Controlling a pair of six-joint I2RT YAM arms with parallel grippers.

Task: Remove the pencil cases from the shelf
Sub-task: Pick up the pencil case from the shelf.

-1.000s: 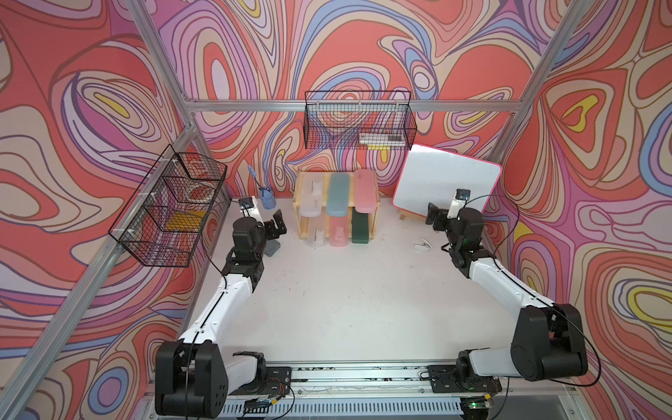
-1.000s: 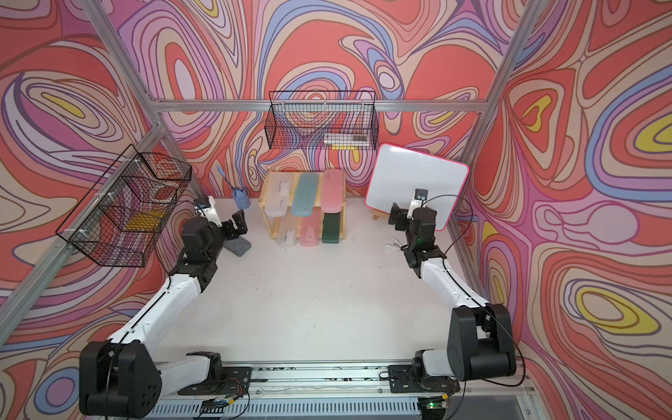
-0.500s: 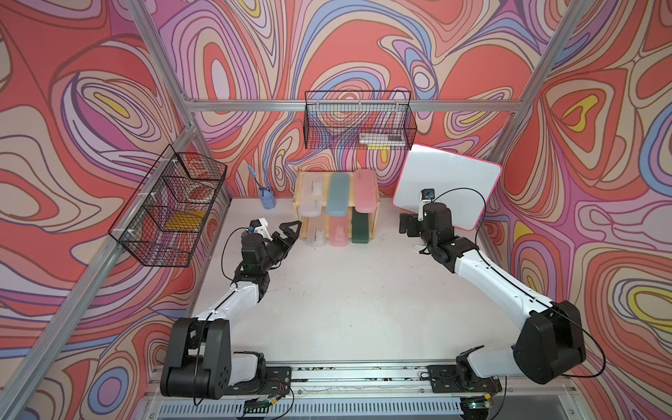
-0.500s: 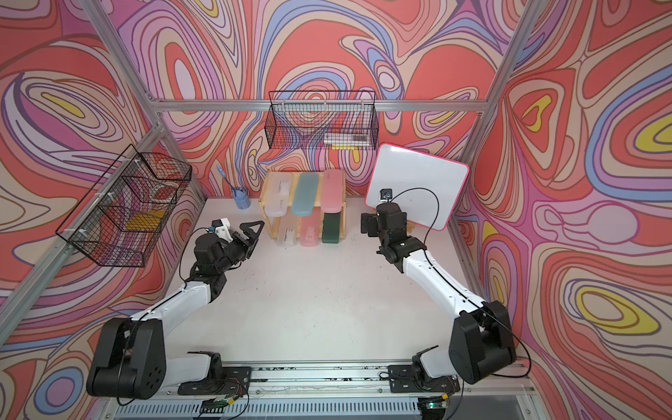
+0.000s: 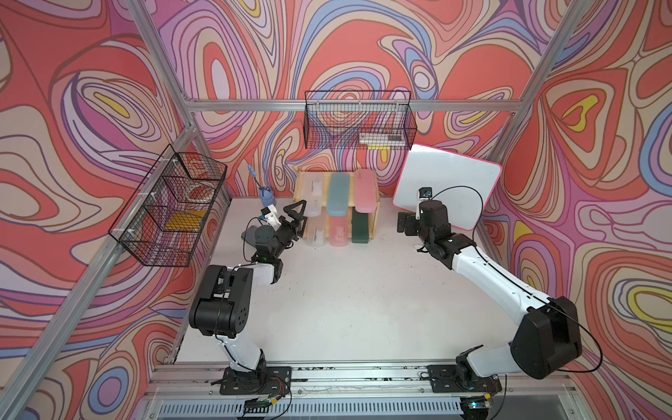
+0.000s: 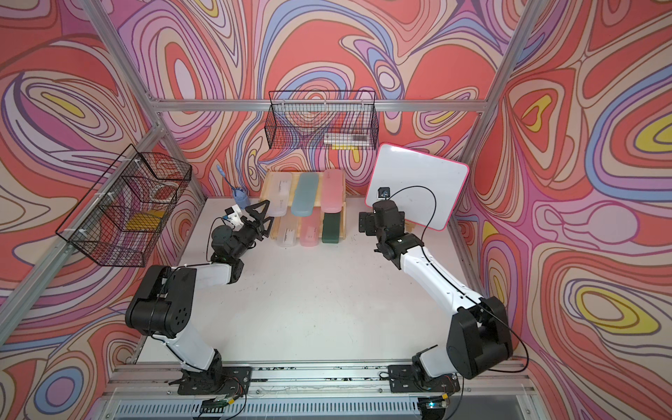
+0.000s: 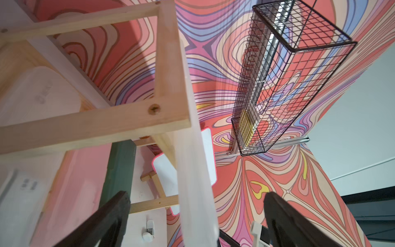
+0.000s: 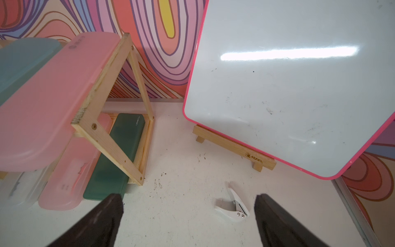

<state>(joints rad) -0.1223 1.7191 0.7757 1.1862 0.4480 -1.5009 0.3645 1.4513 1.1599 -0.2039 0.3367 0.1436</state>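
The near end of the top clear case (image 5: 311, 212) (image 7: 200, 227) is already between my left gripper's fingers, so next my left gripper will stay where it is and close on it.
The wooden shelf (image 5: 376, 214) stands at the back with pencil cases on both tiers. On top lie a clear one (image 5: 313, 194), a teal one (image 5: 339, 194) and a pink one (image 5: 364, 189). Below lie a clear one (image 5: 317, 234), a pink one (image 5: 339, 234) and a dark green one (image 5: 360, 229). My left gripper (image 5: 297, 218) is open at the shelf's left front corner. The top clear case's edge (image 7: 192, 171) runs between its fingers, unpinched. My right gripper (image 5: 404, 226) hangs open and empty over the table, right of the shelf (image 8: 102, 139).
A pink-rimmed whiteboard (image 5: 451, 192) on a wooden easel leans just behind the right gripper. A small white clip (image 8: 234, 206) lies on the table below it. Black wire baskets hang on the back wall (image 5: 358, 125) and left wall (image 5: 171, 207). A blue cup (image 5: 267, 196) and a grey pouch (image 5: 251, 234) sit left of the shelf.
Both arms have swung in towards the shelf. The left gripper came from near the blue cup to the shelf's left corner. The right gripper moved left, away from the whiteboard.
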